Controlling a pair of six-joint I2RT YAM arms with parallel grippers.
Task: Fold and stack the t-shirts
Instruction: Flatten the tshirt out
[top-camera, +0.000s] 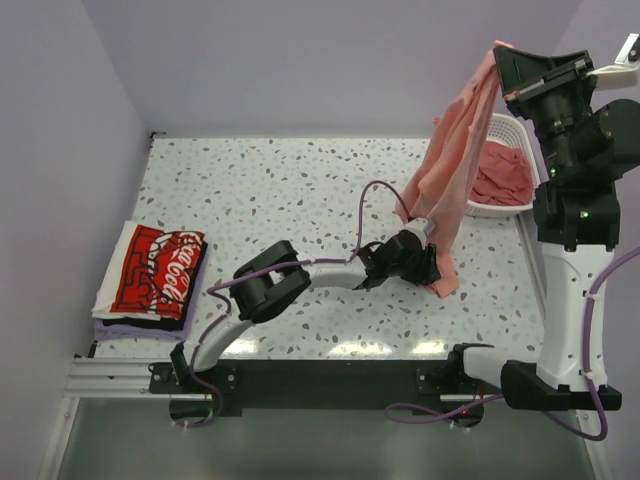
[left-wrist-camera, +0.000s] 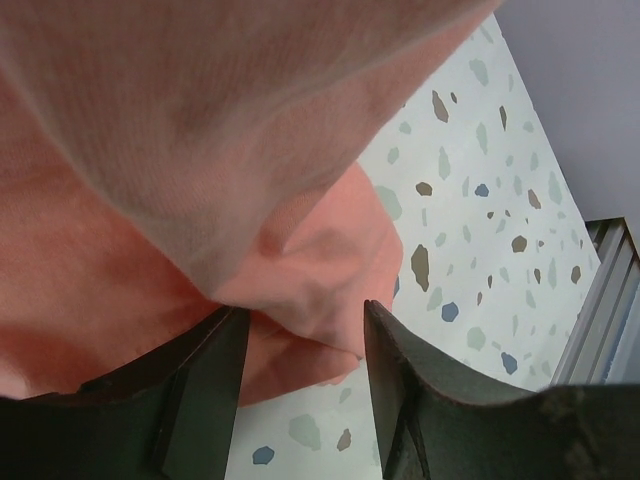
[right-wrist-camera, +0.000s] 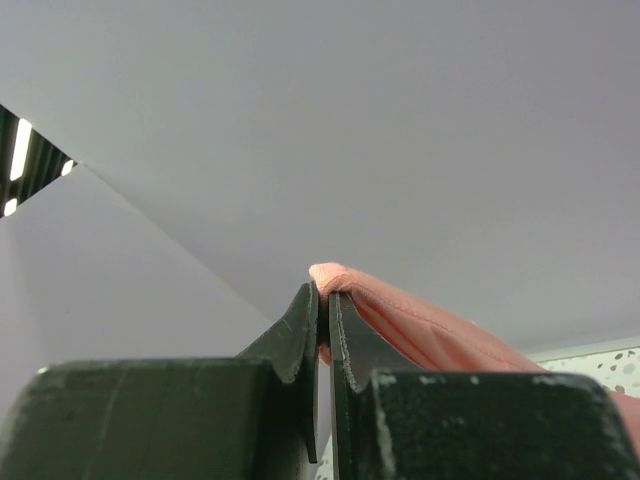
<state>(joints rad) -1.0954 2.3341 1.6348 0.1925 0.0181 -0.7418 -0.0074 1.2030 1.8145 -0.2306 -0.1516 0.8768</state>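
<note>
The hanging shirt's pinched top edge should stay in my right gripper for now, because my left gripper is still closing on the cloth lower down. I should let go of the cloth only later, once both grippers have spread the shirt and are swinging it down toward the table (top-camera: 410, 160).
A salmon-pink t-shirt (top-camera: 455, 170) hangs from high at the right down to the table. My right gripper (top-camera: 500, 58) is raised up there, shut on the shirt's top edge. In the right wrist view the pads (right-wrist-camera: 345, 320) pinch a fold of the pink cloth (right-wrist-camera: 430, 335). My left gripper (top-camera: 437, 262) reaches low across the table to the shirt's bottom end. It stands open (left-wrist-camera: 300, 330), and a bulge of the pink cloth (left-wrist-camera: 200, 200) lies between its fingers (left-wrist-camera: 395, 380), which do not press on it. A folded white t-shirt with red print (top-camera: 155, 270) lies on a pale purple one (top-camera: 130, 328) at the left.
A white slatted basket (top-camera: 512, 128) stands at the back right with darker, dusty-red cloth (top-camera: 503, 175) in it. The speckled table (top-camera: 280, 190) has walls behind and on both sides. The right arm's tall column (top-camera: 575, 300) stands at the right edge.
</note>
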